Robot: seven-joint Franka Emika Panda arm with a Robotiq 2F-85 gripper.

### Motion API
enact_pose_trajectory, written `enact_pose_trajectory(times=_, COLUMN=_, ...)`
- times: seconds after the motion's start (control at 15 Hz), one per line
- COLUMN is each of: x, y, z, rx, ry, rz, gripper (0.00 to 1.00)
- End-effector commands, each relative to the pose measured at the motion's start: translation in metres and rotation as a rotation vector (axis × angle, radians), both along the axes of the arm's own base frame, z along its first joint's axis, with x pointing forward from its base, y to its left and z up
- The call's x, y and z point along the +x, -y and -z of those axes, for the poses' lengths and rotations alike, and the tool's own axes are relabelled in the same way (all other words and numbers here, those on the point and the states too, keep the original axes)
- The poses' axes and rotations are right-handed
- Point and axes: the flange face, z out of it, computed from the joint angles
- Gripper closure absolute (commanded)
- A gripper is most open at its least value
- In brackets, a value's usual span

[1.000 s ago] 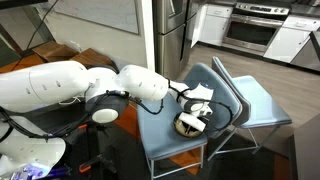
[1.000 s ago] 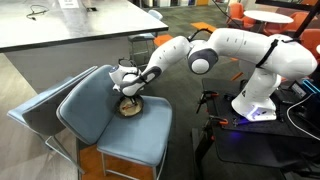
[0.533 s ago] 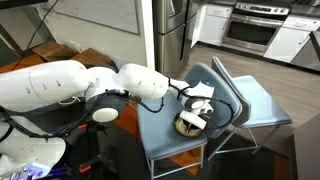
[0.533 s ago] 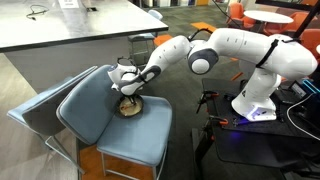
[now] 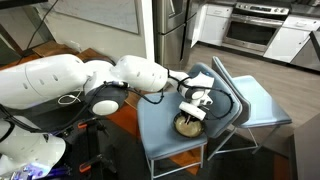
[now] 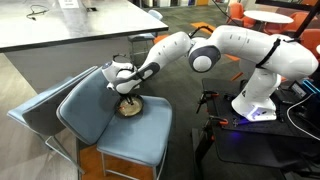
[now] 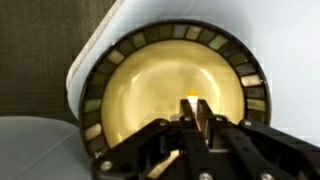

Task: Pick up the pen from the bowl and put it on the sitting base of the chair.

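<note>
The pen still hangs above the bowl, so my gripper will move back past the bowl's rim and carry the pen over the bare near part of the chair seat (image 5: 158, 122) (image 7: 281, 36).
The small tan bowl (image 5: 186, 126) sits on the seat of the light blue-grey chair (image 5: 158, 132), and shows in both exterior views (image 6: 126, 108). My gripper (image 5: 197, 103) hangs just above the bowl (image 7: 150, 85). In the wrist view the gripper (image 7: 194, 108) is shut on the pen (image 7: 191, 101), a thin pale stick with an orange tip, held upright between the fingers over the bowl's inside. The pen is too small to make out in the exterior views. The chair seat (image 6: 140, 132) lies around the bowl.
A second blue-grey chair (image 5: 262, 105) stands close behind the first one (image 6: 45, 100). A grey table (image 6: 60, 35) is behind them. A wall pillar (image 5: 150, 35) stands near the arm. The robot base and cables (image 6: 250, 105) are to the side.
The gripper has risen a little from inside the bowl, with the pen held in its fingers. The bowl stays on the seat.
</note>
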Motion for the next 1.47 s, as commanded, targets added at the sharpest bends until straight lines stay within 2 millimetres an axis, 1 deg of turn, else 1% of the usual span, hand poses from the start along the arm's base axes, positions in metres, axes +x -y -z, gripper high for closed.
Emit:
enact_pose_trajectory(times=0.0, x=-0.013, y=-0.014, z=-0.018, rx=0.008, ry=-0.041, rz=0.006, gripper=0.97)
enact_pose_trajectory(times=0.2, x=-0.030, y=-0.040, z=-0.024, rx=0.033, ry=-0.079, rz=-0.034, gripper=0.97)
enact_pose_trajectory(times=0.4, x=-0.056, y=-0.077, z=-0.028, rx=0.080, ry=-0.135, rz=-0.058, gripper=0.97)
enact_pose_trajectory(times=0.53, x=-0.079, y=-0.101, z=-0.026, rx=0.110, ry=-0.179, rz=-0.080, gripper=0.97)
enact_pose_trajectory(times=0.67, x=-0.103, y=-0.116, z=-0.020, rx=0.128, ry=-0.205, rz=-0.126, gripper=0.97)
enact_pose_trajectory(times=0.8, x=-0.129, y=-0.124, z=-0.015, rx=0.146, ry=-0.247, rz=-0.174, gripper=0.97)
enact_pose_trajectory(times=0.93, x=-0.146, y=-0.127, z=-0.007, rx=0.149, ry=-0.234, rz=-0.197, gripper=0.97)
enact_pose_trajectory(times=1.07, x=-0.152, y=-0.125, z=-0.004, rx=0.152, ry=-0.151, rz=-0.174, gripper=0.97)
enact_pose_trajectory(times=1.2, x=-0.153, y=-0.124, z=-0.002, rx=0.170, ry=-0.081, rz=-0.180, gripper=0.97)
enact_pose_trajectory(times=1.4, x=-0.156, y=-0.120, z=-0.001, rx=0.169, ry=-0.038, rz=-0.170, gripper=0.97)
